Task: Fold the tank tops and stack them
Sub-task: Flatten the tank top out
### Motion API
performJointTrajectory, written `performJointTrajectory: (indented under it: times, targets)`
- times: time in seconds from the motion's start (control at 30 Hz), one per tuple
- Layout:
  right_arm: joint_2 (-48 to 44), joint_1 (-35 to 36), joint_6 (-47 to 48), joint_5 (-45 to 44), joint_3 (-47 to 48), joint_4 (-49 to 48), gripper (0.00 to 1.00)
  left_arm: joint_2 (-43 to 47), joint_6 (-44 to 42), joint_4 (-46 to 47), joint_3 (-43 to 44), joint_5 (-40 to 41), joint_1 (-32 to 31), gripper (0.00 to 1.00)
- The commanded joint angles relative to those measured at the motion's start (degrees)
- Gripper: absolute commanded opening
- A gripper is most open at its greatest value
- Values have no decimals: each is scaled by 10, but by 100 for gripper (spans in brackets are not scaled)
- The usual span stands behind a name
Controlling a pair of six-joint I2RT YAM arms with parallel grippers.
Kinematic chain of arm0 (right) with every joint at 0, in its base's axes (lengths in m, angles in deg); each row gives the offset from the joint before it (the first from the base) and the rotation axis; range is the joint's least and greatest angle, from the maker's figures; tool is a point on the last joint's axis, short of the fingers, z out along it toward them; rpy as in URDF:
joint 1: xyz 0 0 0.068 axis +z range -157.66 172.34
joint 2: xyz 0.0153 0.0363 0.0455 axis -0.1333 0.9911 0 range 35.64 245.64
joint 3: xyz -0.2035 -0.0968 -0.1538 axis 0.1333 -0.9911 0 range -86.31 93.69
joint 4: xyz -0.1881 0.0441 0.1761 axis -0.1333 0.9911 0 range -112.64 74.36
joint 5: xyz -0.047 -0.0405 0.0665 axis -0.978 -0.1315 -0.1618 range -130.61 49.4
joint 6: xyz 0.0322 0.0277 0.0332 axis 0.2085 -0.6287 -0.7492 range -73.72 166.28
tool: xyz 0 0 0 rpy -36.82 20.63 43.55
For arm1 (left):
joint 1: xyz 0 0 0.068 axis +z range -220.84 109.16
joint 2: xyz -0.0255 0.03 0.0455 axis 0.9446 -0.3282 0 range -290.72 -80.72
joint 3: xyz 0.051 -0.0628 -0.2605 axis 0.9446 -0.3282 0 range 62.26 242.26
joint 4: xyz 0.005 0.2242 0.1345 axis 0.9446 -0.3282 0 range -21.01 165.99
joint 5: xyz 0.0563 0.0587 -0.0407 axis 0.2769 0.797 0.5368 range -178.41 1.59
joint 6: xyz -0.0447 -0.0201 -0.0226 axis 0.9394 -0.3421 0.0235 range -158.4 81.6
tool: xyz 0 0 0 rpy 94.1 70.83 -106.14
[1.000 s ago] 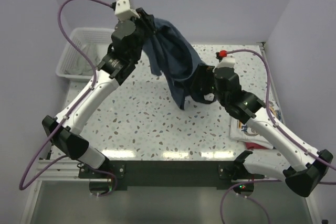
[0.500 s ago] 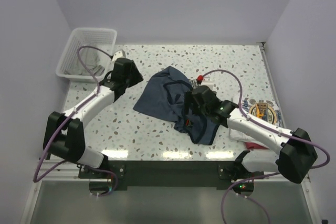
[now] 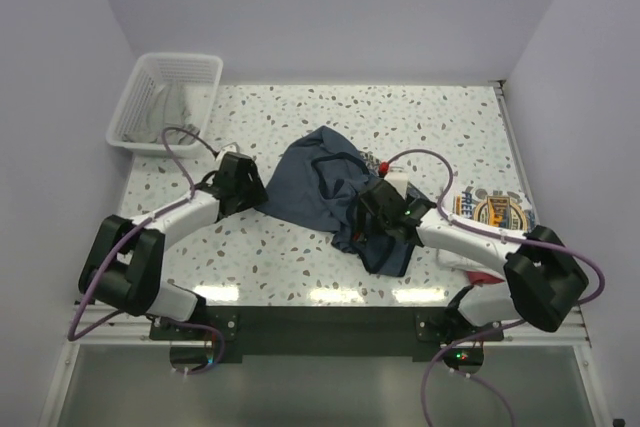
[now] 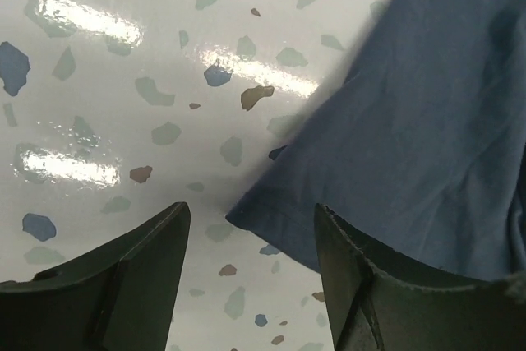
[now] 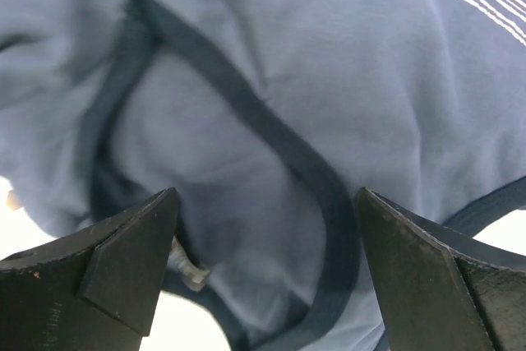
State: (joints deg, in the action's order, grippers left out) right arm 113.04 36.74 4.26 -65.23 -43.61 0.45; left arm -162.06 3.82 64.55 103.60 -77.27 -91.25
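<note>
The left gripper lowers slightly and closes on that pointed tip of cloth next. The hem corner (image 3: 262,209) (image 4: 244,212) lies just below it, between its open fingers.
The slate-blue tank top (image 3: 322,187) lies crumpled on the middle of the table. My left gripper (image 3: 258,197) is open and low at its left corner; in the left wrist view the hem corner (image 4: 251,215) lies between the fingers (image 4: 123,285), and the left gripper (image 4: 251,232) holds nothing. My right gripper (image 3: 368,219) is open just above the top's right part; the right wrist view shows the right gripper (image 5: 267,211) over blue cloth (image 5: 329,80) and navy trim (image 5: 271,145). The white tank top (image 3: 495,209) with the round graphic lies folded at the right edge.
A white mesh basket (image 3: 165,97) stands at the back left corner. The speckled tabletop (image 3: 290,117) is walled by lilac panels at the back and both sides. Purple cables loop over both arms.
One second ago the left gripper held the blue top high in the air. That gripper lowered it onto the table and let go; the left gripper has since drawn back to the top's left corner.
</note>
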Motion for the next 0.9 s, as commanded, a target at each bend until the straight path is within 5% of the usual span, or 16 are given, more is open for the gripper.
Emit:
performJointTrajectory:
  times: [0.0, 0.23, 0.53, 0.87]
  targets:
    - [23, -26, -16, -29, 17, -12, 92, -31, -40, 34, 7, -12, -3, 67]
    - [-31, -32, -20, -24, 2, 16, 91, -79, -49, 72, -5, -23, -3, 61]
    - [-179, -17, -69, 57, -45, 148, 89, -87, -50, 63, -3, -22, -3, 2]
    - [-184, 71, -147, 120, -82, 214, 87, -73, -30, 34, 40, 25, 17, 0]
